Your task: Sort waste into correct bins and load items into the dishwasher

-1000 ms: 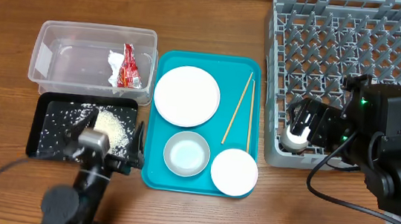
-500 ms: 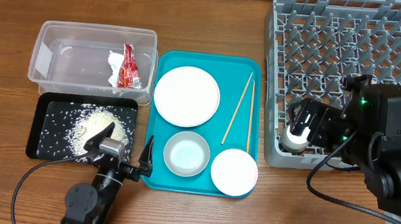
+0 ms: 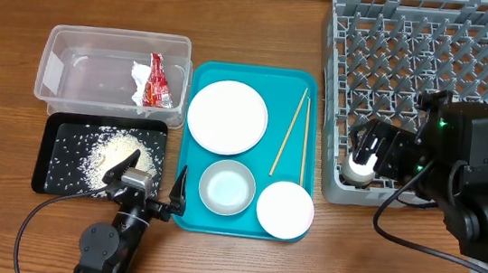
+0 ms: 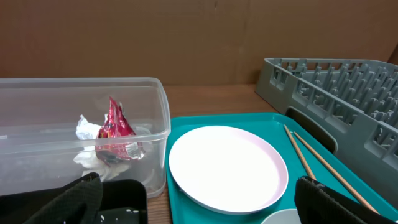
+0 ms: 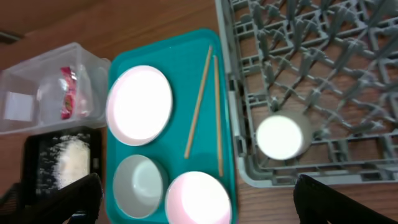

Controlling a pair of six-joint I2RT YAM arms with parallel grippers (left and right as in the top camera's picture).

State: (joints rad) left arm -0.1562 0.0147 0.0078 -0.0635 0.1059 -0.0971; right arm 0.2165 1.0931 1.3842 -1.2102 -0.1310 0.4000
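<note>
The right gripper moves back to the upright pinkish-white bowl and down onto the bowl's rack-side rim next, since the cup (image 3: 357, 169) already stands in the rack (image 3: 432, 74).
White rice (image 3: 120, 153) lies in the black tray (image 3: 50, 166). The red-and-white wrapper (image 3: 154, 82) lies in the clear tub (image 3: 76, 51). The white plate (image 3: 227, 117), two chopsticks (image 3: 290, 132) and two upright bowls (image 3: 284, 209) sit on the teal tray (image 3: 189, 212). The white cup (image 3: 357, 169) stands in the grey dish rack (image 3: 432, 74), at its front left. My left gripper (image 3: 146, 186) is open and empty, low between the black and teal trays. My right gripper (image 3: 377, 152) is open and empty, above the cup (image 5: 281, 135).
The right arm's black body (image 3: 468, 169) covers the rack's front right part. A cable (image 3: 26, 223) trails from the left arm at the table's front. Bare wood lies in front of both trays.
The left gripper moved down, ending low at the black tray's right edge, uncovering the rice pile; it has held still for the last half second. The right arm has not moved.
</note>
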